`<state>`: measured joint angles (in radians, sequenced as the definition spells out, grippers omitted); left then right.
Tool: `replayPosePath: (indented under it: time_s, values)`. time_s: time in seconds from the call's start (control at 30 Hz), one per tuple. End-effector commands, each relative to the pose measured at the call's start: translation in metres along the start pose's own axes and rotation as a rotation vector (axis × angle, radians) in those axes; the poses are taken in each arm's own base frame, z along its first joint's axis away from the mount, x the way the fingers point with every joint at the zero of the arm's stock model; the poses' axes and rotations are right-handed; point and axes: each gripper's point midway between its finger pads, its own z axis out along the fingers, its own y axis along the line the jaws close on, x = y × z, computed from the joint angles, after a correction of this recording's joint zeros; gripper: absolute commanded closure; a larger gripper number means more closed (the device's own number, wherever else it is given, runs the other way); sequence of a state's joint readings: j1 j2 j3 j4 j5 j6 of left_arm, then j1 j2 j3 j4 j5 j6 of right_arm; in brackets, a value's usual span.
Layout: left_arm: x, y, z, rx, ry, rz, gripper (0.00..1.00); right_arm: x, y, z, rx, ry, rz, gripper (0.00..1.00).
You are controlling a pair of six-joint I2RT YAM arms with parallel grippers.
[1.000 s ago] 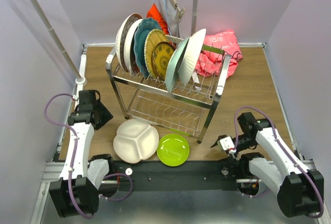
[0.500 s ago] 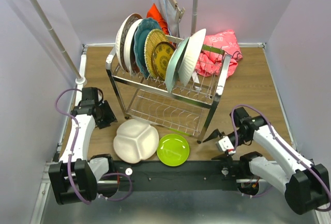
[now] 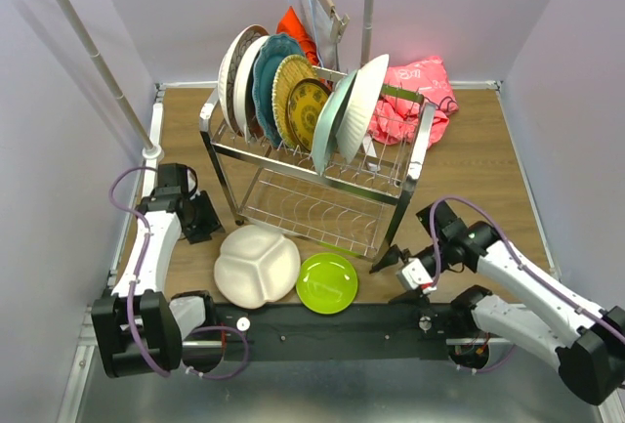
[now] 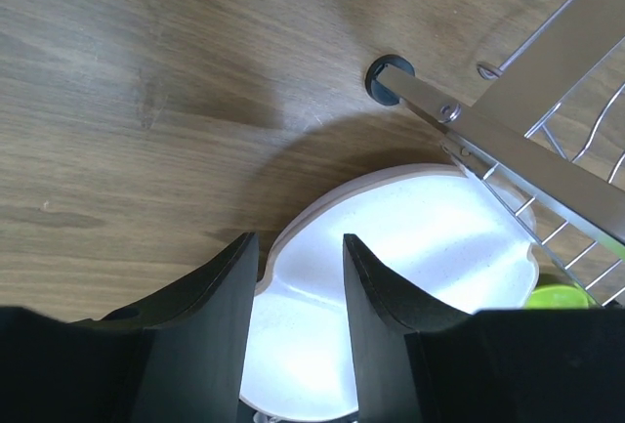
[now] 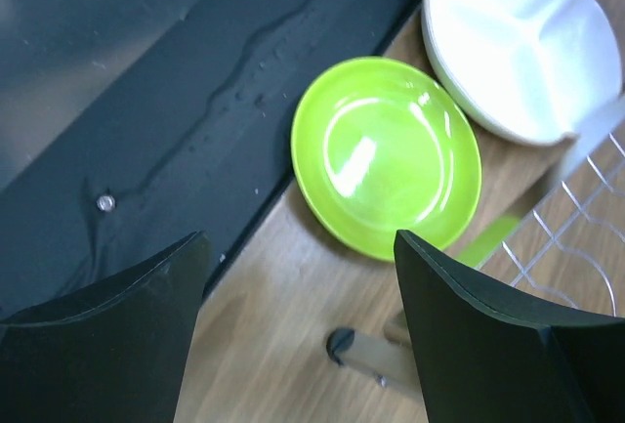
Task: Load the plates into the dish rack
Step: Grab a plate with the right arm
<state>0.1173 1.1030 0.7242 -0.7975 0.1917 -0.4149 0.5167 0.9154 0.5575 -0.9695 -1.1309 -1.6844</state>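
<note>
My right gripper will go left in the top view, back and down onto the lime plate's near rim (image 3: pixel 341 311), since the plate's rim lies that way, clear of the rack (image 3: pixel 415 164).
A white divided plate (image 3: pixel 257 265) and a lime green plate (image 3: pixel 327 282) lie flat on the table in front of the steel dish rack (image 3: pixel 415 164). Several plates (image 3: pixel 273 76) stand in the rack's upper tier. My left gripper (image 3: pixel 203 218) is open and empty, just left of the white plate. In the left wrist view the gripper (image 4: pixel 301 247) points over that plate's rim (image 4: pixel 391 237). My right gripper (image 3: pixel 391 276) is open wide and empty, right of the lime plate, near the rack's front right leg. In the right wrist view the gripper (image 5: pixel 298 237) faces the lime plate (image 5: pixel 386 154).
A white-poled clothes rail (image 3: pixel 98 52) stands at the back left. A pink cloth (image 3: pixel 420 91) and a red cloth (image 3: pixel 298 27) lie behind the rack. A rack leg (image 5: pixel 376 355) stands beyond my right fingers. The black base strip (image 3: pixel 322 325) runs along the near edge.
My left gripper has turned and moved right toward the white divided plate. My right gripper has moved left toward the lime plate and the rack leg. The plates have not moved.
</note>
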Motion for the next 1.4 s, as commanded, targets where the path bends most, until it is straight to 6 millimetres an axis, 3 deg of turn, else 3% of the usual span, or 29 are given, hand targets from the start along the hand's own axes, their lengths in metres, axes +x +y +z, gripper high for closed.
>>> replayPosePath:
  time_s: [0.0,0.23,0.43,0.57,0.63,0.77,0.8,0.87,0.9,0.97,1.1,1.37]
  values:
    - [-0.017,-0.002,-0.025,-0.028,-0.1,-0.003,0.5,-0.007,-0.022,0.011,0.046,0.03,-0.078,0.16]
    - [-0.049,-0.014,-0.071,-0.007,-0.303,-0.067,0.45,0.003,-0.02,0.02,0.034,0.101,-0.058,0.21]
    - [-0.059,-0.017,-0.095,-0.003,-0.383,-0.069,0.43,0.013,-0.004,0.024,0.003,0.152,-0.084,0.21]
    - [-0.063,-0.022,-0.1,0.014,-0.396,-0.057,0.43,0.003,0.003,0.027,0.0,0.159,-0.121,0.2]
    - [-0.065,-0.024,-0.104,0.024,-0.41,-0.055,0.43,-0.009,-0.004,0.031,0.035,0.151,-0.166,0.2]
    - [-0.07,-0.029,-0.112,0.041,-0.433,-0.056,0.43,-0.002,-0.022,0.04,0.144,0.258,-0.126,0.23]
    - [-0.071,-0.03,-0.114,0.045,-0.439,-0.054,0.43,-0.011,-0.023,0.049,0.137,0.248,-0.15,0.24]
    - [-0.07,-0.03,-0.116,0.045,-0.441,-0.055,0.43,0.002,-0.027,0.059,0.149,0.338,-0.081,0.31]
    - [-0.071,-0.03,-0.118,0.046,-0.449,-0.053,0.43,-0.014,-0.03,0.07,0.152,0.32,-0.101,0.31]
    - [-0.071,-0.029,-0.122,0.041,-0.458,-0.051,0.43,-0.007,-0.033,0.082,0.165,0.399,-0.049,0.3]
    - [-0.071,-0.029,-0.129,0.041,-0.475,-0.042,0.41,-0.029,-0.029,0.102,0.143,0.376,-0.066,0.27]
    - [-0.076,-0.035,-0.143,0.064,-0.515,-0.026,0.41,-0.001,-0.026,0.107,0.131,0.493,-0.064,0.31]
